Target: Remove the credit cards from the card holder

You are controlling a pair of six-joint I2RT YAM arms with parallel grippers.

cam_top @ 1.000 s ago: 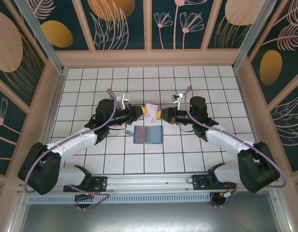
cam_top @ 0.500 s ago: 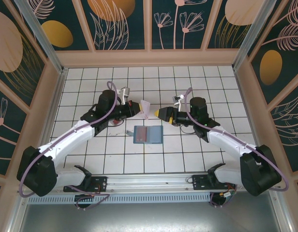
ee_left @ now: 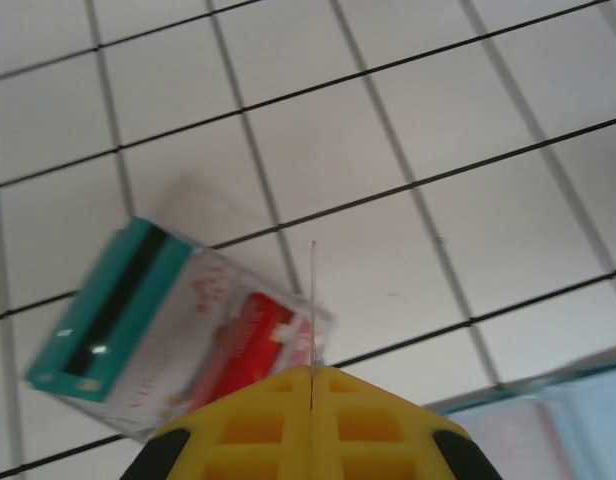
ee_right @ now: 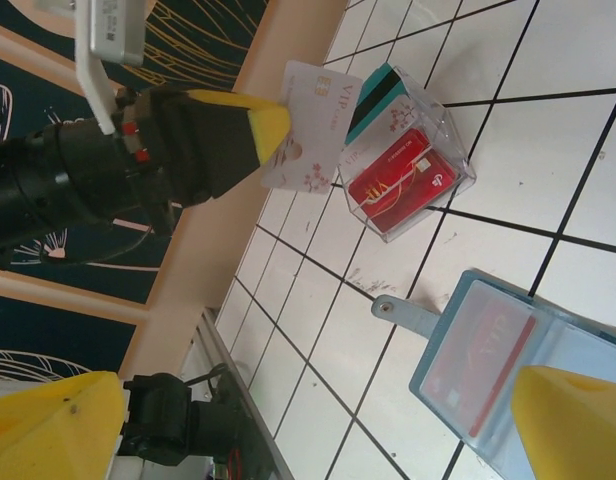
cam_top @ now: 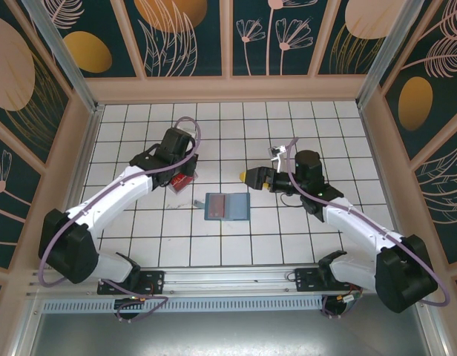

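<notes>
I should lower and turn my left gripper over the clear box's middle slot [ee_left: 186, 330] to release the white card, as a matching flowered card shows there.
The card holder [cam_top: 227, 206] lies open on the tiles, blue-grey inside, with a red card showing in its left pocket [ee_right: 485, 364]. My left gripper [cam_top: 186, 170] is shut on a white credit card, seen edge-on [ee_left: 312, 300] in the left wrist view and flat [ee_right: 314, 118] in the right wrist view. It hangs just above a clear box [cam_top: 180, 182] that holds a red card [ee_right: 405, 184] and a teal card [ee_left: 106, 310]. My right gripper [cam_top: 245, 176] stands open, with nothing between its fingers, right of the card holder's far edge.
The holder's snap tab [ee_right: 400, 311] sticks out toward the clear box. Wooden walls [cam_top: 80, 148] ring the tiled floor. Open tiles lie behind and in front of the holder.
My right gripper has opened and let go of the white card. The left gripper carried that card left, from above the holder to over the clear box.
</notes>
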